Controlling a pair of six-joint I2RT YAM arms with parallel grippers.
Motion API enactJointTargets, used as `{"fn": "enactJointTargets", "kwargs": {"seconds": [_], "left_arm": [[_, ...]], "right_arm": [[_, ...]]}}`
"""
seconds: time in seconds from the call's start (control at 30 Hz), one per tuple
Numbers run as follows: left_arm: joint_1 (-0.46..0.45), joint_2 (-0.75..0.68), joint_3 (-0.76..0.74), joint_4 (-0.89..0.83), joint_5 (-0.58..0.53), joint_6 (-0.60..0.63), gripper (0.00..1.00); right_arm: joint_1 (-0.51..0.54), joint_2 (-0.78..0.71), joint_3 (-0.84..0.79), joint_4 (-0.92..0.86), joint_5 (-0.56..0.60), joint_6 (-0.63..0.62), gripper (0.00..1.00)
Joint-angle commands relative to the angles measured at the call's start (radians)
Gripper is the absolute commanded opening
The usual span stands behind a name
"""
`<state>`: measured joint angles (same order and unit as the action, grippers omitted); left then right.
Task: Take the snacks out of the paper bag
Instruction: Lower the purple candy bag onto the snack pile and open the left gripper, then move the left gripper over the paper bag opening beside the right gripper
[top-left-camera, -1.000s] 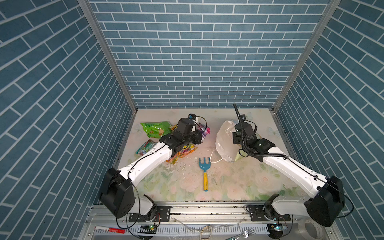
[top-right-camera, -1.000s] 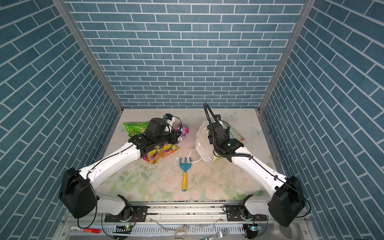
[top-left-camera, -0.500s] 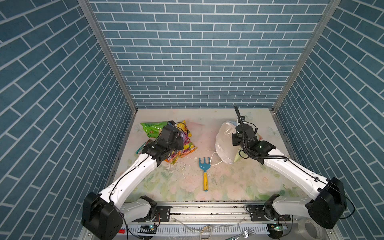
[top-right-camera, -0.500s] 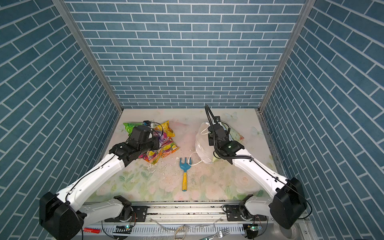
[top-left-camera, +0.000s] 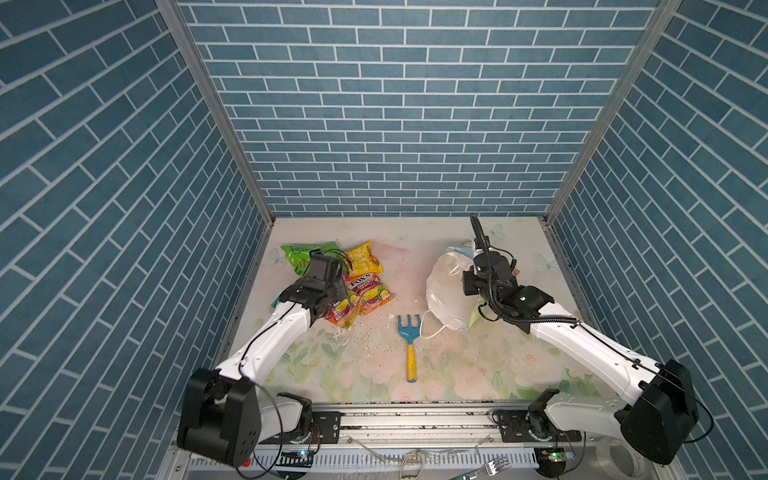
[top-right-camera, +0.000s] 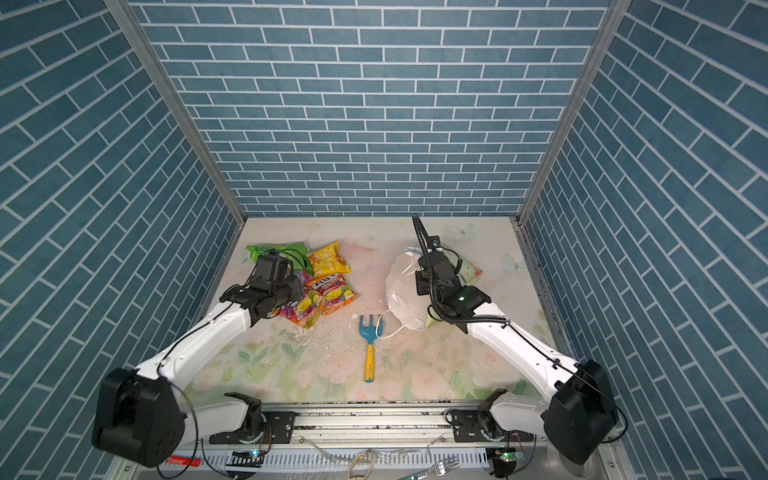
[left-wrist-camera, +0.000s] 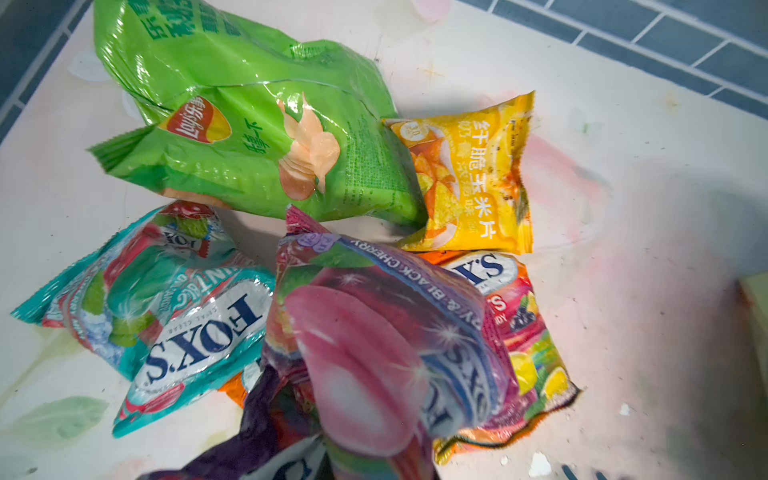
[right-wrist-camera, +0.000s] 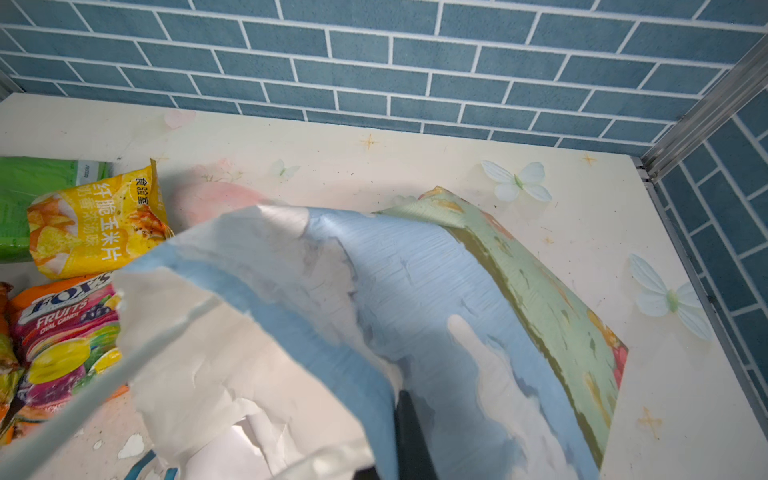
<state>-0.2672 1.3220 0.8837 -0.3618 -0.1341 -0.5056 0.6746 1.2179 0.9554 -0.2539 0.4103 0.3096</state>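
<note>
My left gripper is directly above the other packets, so it should move down onto the middle of the snack pile and release the purple packet (left-wrist-camera: 374, 332) there.
The paper bag (top-left-camera: 446, 291) lies on its side at the right in both top views, its white inside facing left. My right gripper (top-left-camera: 468, 282) is shut on the bag's upper rim; a dark finger (right-wrist-camera: 409, 432) presses the blue wall. The snacks lie in a pile at the left: green packet (left-wrist-camera: 249, 124), yellow packet (left-wrist-camera: 469, 178), teal-white packet (left-wrist-camera: 166, 299), orange-red packet (left-wrist-camera: 528, 332). My left gripper (top-left-camera: 328, 286) hovers over that pile, shut on the purple packet (left-wrist-camera: 374, 332), which hides its jaws.
A toy rake (top-left-camera: 409, 340) with blue head and yellow handle lies mid-table. The bag's white cord handle (top-left-camera: 432, 330) loops beside it. White crumbs (top-left-camera: 345, 332) dot the floral table. Brick walls close in at the back and both sides.
My left gripper has carried the purple packet leftward from near the bag's mouth to above the snack pile. The right gripper has kept its hold on the bag, barely moving.
</note>
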Motion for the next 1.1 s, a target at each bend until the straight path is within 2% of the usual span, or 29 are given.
{"fn": "enactJointTargets", "kwargs": {"seconds": [0.0,0.2,0.23,0.27,0.33,0.43,0.63,1.07], "left_arm": [[0.013,0.06,0.06,0.109,0.007,0.004,0.0],[0.013,0.192,0.133,0.152,0.025,0.033,0.01],[0.014,0.211,0.151,0.15,0.031,0.04,0.06],[0.014,0.224,0.169,0.146,0.036,0.047,0.27],[0.015,0.239,0.198,0.134,0.06,0.065,0.6],[-0.006,0.204,0.195,0.157,0.099,0.088,0.98],[-0.12,0.059,0.148,0.197,0.055,0.124,1.0],[-0.384,-0.098,0.038,0.299,0.126,0.08,1.0]], "right_arm": [[-0.003,-0.046,-0.017,0.012,-0.017,0.03,0.0],[-0.003,-0.093,-0.056,0.026,-0.038,0.038,0.0],[-0.003,-0.101,-0.062,0.028,-0.042,0.04,0.0],[-0.003,-0.106,-0.067,0.027,-0.041,0.043,0.0],[-0.002,-0.117,-0.077,0.027,-0.039,0.045,0.0],[-0.003,-0.132,-0.087,0.023,-0.025,0.039,0.0],[-0.003,-0.15,-0.095,0.014,-0.004,0.012,0.0],[-0.002,-0.161,-0.072,-0.061,0.002,0.002,0.0]]}}
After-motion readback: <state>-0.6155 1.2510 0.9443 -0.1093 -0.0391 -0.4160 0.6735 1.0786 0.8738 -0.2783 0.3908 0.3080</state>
